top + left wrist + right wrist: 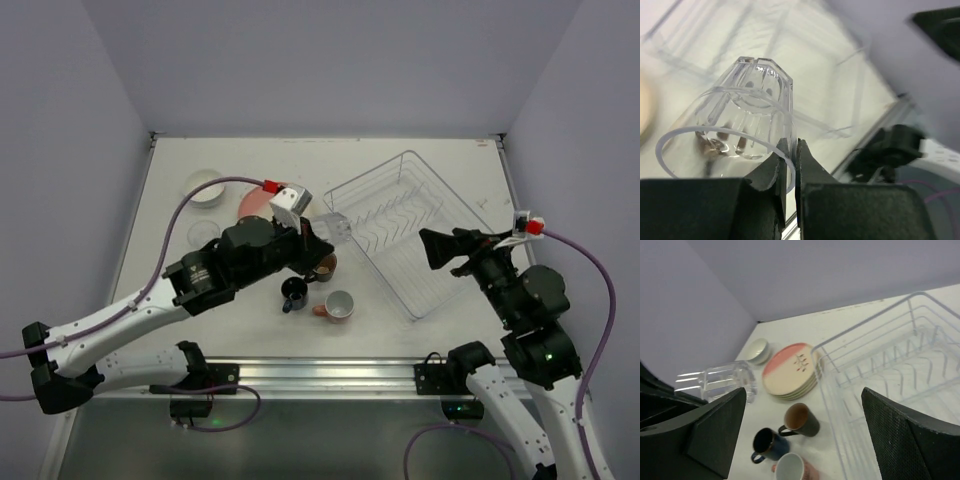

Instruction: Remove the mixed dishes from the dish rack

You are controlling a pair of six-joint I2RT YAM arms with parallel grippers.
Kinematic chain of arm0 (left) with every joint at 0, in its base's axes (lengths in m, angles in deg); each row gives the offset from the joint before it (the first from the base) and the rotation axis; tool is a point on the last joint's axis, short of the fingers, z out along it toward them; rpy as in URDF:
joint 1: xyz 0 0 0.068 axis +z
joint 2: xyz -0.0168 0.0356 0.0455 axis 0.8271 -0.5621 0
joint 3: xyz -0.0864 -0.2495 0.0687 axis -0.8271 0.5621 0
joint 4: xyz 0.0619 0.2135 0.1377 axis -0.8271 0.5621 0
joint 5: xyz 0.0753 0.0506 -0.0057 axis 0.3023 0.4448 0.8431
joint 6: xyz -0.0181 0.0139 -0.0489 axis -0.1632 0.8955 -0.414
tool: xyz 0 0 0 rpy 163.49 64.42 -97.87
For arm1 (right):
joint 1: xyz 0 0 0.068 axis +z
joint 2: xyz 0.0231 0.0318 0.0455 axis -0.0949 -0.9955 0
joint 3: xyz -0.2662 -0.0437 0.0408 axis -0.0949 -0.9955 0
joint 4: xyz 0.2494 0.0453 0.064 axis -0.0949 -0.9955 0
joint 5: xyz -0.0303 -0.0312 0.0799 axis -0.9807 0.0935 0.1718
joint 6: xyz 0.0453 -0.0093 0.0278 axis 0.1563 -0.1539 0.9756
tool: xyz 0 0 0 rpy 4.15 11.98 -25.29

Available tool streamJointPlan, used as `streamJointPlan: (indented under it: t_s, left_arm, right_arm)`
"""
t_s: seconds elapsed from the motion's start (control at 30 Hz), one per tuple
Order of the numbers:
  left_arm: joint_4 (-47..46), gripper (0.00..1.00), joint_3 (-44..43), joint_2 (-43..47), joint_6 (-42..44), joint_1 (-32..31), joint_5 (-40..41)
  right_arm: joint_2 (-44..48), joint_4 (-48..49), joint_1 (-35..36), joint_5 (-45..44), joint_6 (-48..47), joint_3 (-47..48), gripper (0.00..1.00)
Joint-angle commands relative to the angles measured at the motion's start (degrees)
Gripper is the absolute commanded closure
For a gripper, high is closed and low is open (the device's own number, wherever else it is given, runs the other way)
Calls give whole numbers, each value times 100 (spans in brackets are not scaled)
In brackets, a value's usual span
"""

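The left gripper should next swing away from the rack, then turn the tilted glass upright and lower it beside the dark blue cup.
My left gripper is shut on the rim of a clear glass, which hangs tilted above the table beside the left corner of the dish rack. In the top view that glass sits at the tip of the left gripper. The rack's wire prongs hold nothing that I can see. My right gripper hovers open over the rack's near side, and its wide-apart fingers are empty. On the table lie stacked plates, a white bowl, and brown, dark blue and salmon cups.
A second clear glass stands left of the plates, under the left arm's cable. The three cups cluster just below the left gripper. Walls close the table at the back and both sides. A metal rail runs along the near edge.
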Motion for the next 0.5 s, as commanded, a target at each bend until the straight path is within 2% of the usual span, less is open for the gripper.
streamJointPlan:
  t_s: [0.0, 0.03, 0.07, 0.13, 0.17, 0.23, 0.27, 0.3, 0.33, 0.47]
  left_arm:
    - [4197, 100, -835, -95, -42, 132, 2548]
    - [4662, 100, -1054, -236, -140, 411, 2873]
    - [4928, 100, -1056, -228, -45, 622, 2824]
    - [4957, 100, -951, -71, 341, 1193, 2291]
    - [4974, 100, -925, 34, 639, 1814, 2226]
    - [5141, 100, -898, 18, 843, 2432, 2391]
    - [5159, 100, -855, -87, 1009, 2940, 2367]
    - [4933, 100, -828, -140, 1159, 3093, 2166]
    - [4887, 100, -819, -349, 1264, 3312, 1564]
    - [4799, 100, -881, -1088, 1502, 3533, 1059]
  right_arm:
    - [-43, -562, -17, -1324, -317, -37, 1]
    - [-113, -622, -17, -1315, -317, -81, 1]
    - [-201, -667, -17, -1341, -299, -73, 1]
    - [-474, -728, -17, -1385, -299, -20, 1]
    - [-553, -781, -17, -1367, -317, -3, 1]
    - [-746, -834, -17, -1218, -361, 50, 1]
    - [-790, -851, -17, -1148, -439, 50, 1]
    - [-852, -860, -17, -956, -492, 42, 1]
    - [-887, -878, -17, -893, -519, 68, 1]
    - [-975, -1009, -17, -665, -563, 86, 1]
